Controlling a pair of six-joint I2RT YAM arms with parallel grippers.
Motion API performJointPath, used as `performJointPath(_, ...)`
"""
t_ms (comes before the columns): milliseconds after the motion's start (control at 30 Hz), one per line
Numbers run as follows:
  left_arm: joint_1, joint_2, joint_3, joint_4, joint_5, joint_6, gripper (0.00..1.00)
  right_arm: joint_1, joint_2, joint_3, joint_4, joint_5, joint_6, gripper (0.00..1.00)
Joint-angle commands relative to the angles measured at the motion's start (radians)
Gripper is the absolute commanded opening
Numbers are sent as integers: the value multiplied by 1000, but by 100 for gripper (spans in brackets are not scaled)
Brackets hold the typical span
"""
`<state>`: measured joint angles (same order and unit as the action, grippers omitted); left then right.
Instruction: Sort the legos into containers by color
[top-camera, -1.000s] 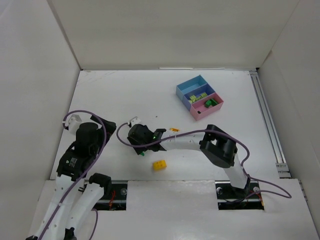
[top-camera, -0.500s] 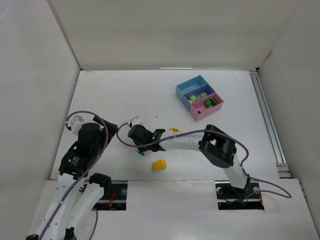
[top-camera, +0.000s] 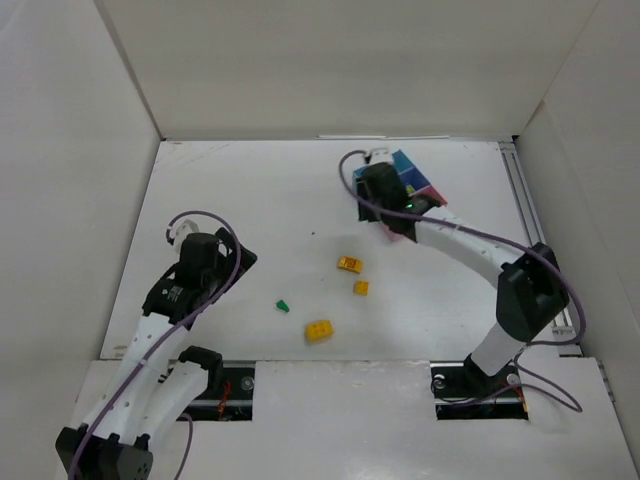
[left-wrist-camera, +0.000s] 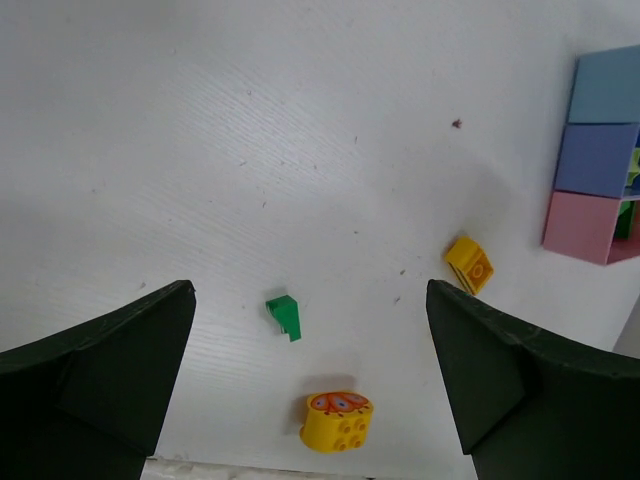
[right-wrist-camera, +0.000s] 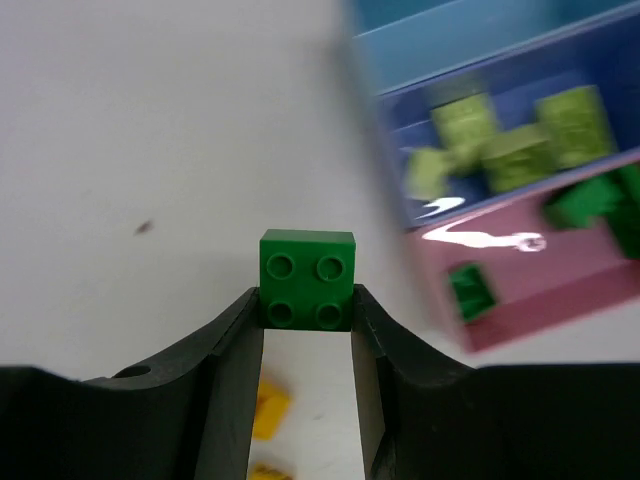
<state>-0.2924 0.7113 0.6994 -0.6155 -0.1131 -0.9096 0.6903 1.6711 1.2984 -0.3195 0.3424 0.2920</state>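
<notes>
My right gripper carries the dark green lego to the right in the top view next, over the pink tray (right-wrist-camera: 520, 290), since that tray holds green legos.
My right gripper (top-camera: 378, 186) is shut on a dark green four-stud lego (right-wrist-camera: 307, 279) and holds it above the table just left of the containers. The row shows in the right wrist view: light blue tray (right-wrist-camera: 480, 40), darker blue tray (right-wrist-camera: 425, 120) with lime legos (right-wrist-camera: 520, 140), pink tray (right-wrist-camera: 520, 290) with green legos (right-wrist-camera: 470, 290). My left gripper (top-camera: 232, 262) is open and empty at the near left. Below it lie a small green lego (left-wrist-camera: 284, 315), a round yellow lego (left-wrist-camera: 337, 421) and an orange-yellow lego (left-wrist-camera: 468, 263).
In the top view, orange-yellow legos (top-camera: 349, 264), (top-camera: 361, 288), (top-camera: 319, 330) and the green piece (top-camera: 283, 306) lie mid-table. White walls enclose the table. A rail (top-camera: 535, 240) runs along the right edge. The right arm covers most of the trays (top-camera: 408, 162).
My right gripper has swung from the near middle of the table to the trays at the back right, carrying the green lego. The left arm has moved slightly to the right. Two orange-yellow legos are uncovered.
</notes>
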Motion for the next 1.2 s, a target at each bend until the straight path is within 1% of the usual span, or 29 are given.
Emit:
performJointPath(0,4,49,-32,105,82,55,100,-148,-43,-25,-13,-5,-80,25)
performJointPath(67,4,83,-41,123,98,64,100,-234,-34,-1,-53,-5,-108,25)
performJointPath(233,4,140,-113,165,158,83,100,-349,16,36,-79,-25,-137,25)
performJointPath(267,4,149,-124,186,168,72,100,-366,32,36,-88,-25,-137,27)
performJointPath(333,-5,172,-147,212,203,61,100,-405,50,47,-78,-81,-146,28)
performJointPath(400,-28,186,-166,238,217,52,100,-416,74,56,-56,-133,-186,30)
performJointPath(433,-39,195,-175,250,217,42,100,-416,84,71,-65,-134,-186,30)
performJointPath(533,-60,232,-175,250,208,32,100,-406,95,82,-79,-100,-174,35)
performJointPath(567,-70,241,-175,250,208,32,100,-406,95,82,-79,-100,-174,38)
performJointPath(600,-70,250,-175,250,208,32,100,-406,95,82,-79,-100,-165,44)
performJointPath(633,-70,266,-175,250,208,32,100,-406,95,70,-79,-100,-165,56)
performJointPath(700,-79,280,-166,250,199,41,100,-406,95,70,-67,-100,-165,63)
performJointPath(800,-79,301,-166,260,199,41,100,-406,85,70,-79,-89,-165,67)
performJointPath(900,-88,310,-166,260,187,52,100,-397,47,70,-90,-80,-175,67)
performJointPath(933,-88,319,-152,246,178,52,100,-370,33,58,-72,-98,-206,67)
performJointPath(967,-88,310,-141,237,168,52,100,-351,1,49,-56,-112,-291,66)
performJointPath(1000,-88,301,-141,221,141,52,100,-322,-17,39,-20,-123,-336,66)
performJointPath(1033,-88,289,-124,211,124,43,100,-246,-36,15,-7,-123,-371,66)
performJointPath(1100,-88,245,-83,183,90,43,100,-157,-77,-7,26,-123,-463,66)
performJointPath(1133,-88,231,-63,166,45,26,100,-111,-86,-17,37,-135,-491,66)
performJointPath(1167,-88,208,-22,146,18,26,100,-28,-86,-37,48,-157,-520,66)
